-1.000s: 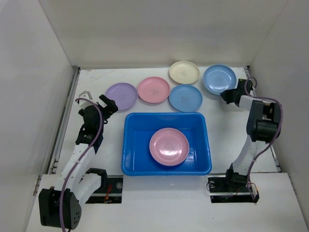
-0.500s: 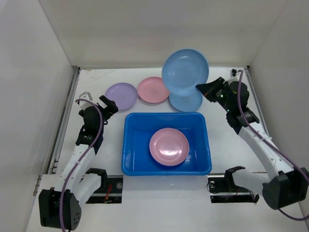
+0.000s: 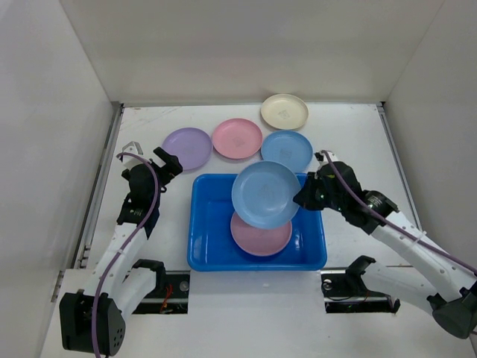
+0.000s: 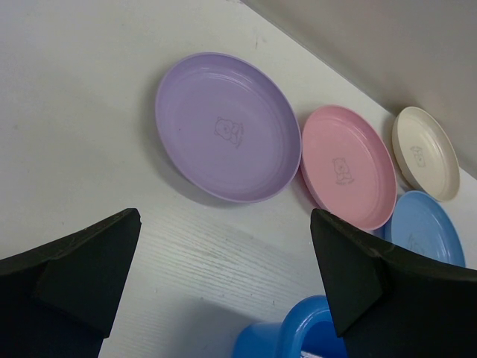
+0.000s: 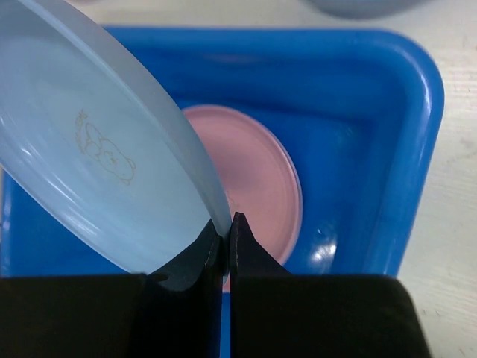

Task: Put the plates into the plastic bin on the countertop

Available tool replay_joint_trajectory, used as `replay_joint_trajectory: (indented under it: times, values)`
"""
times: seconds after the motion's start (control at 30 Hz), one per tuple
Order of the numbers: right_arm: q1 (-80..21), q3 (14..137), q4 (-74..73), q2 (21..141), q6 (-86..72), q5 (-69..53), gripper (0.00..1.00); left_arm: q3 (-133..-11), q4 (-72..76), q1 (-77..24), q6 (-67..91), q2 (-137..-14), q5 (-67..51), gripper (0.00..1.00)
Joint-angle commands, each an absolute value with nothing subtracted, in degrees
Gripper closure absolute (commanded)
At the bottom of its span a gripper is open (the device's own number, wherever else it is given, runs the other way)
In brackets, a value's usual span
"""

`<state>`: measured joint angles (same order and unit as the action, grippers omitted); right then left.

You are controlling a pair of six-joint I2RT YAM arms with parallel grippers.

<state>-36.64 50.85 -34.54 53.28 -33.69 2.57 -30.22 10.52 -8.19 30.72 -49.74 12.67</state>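
Note:
The light blue plate will next go down into the blue bin [image 3: 200, 224] and back toward the pink plate lying there, as my right gripper lowers it.
My right gripper [image 3: 302, 198] is shut on the rim of a light blue plate [image 3: 264, 194] and holds it tilted above the blue plastic bin [image 3: 200, 224]. The held plate [image 5: 89, 156] fills the left of the right wrist view, pinched at the gripper [image 5: 226, 233]. A pink plate [image 3: 261, 237] lies flat in the bin [image 5: 380, 134]. On the white countertop [image 3: 350, 142] behind the bin lie a lilac plate [image 3: 186, 147], a pink plate [image 3: 237, 138], a light blue plate [image 3: 289, 148] and a cream plate [image 3: 284, 110]. My left gripper [image 3: 168, 162] is open and empty, left of the bin.
White walls enclose the countertop on three sides. Metal strips run along its left edge [image 3: 104, 179] and right edge [image 3: 395, 164]. In the left wrist view the lilac plate [image 4: 227, 127], pink plate [image 4: 348, 165] and the bin's corner [image 4: 287, 332] lie ahead of the open fingers.
My right arm has lifted the light blue plate from the far right of the countertop and carried it forward and left over the bin. The left arm has not moved.

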Motion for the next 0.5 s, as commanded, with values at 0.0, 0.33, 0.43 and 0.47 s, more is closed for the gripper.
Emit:
replay_joint_trajectory:
  times: [0.0, 0.33, 0.43, 0.47]
  values:
    - [-39.5, 50.5, -40.0, 52.4, -32.0, 6.8, 0.97, -29.7, 12.8, -8.4, 30.8, -48.5, 12.7, 0.0]
    - [-44.0, 46.8, -39.2, 57.4, -33.0, 9.1, 0.96, -29.6, 13.0, -8.4, 30.8, -48.8, 12.7, 0.0]
    - [-44.3, 46.4, -37.6, 59.1, -33.0, 9.3, 0.96, -29.6, 13.0, -8.3, 30.8, -48.5, 12.7, 0.0]
    - [-44.3, 46.4, -37.2, 59.6, -33.0, 9.3, 0.95, -29.6, 13.0, -8.3, 30.8, -48.5, 12.7, 0.0]
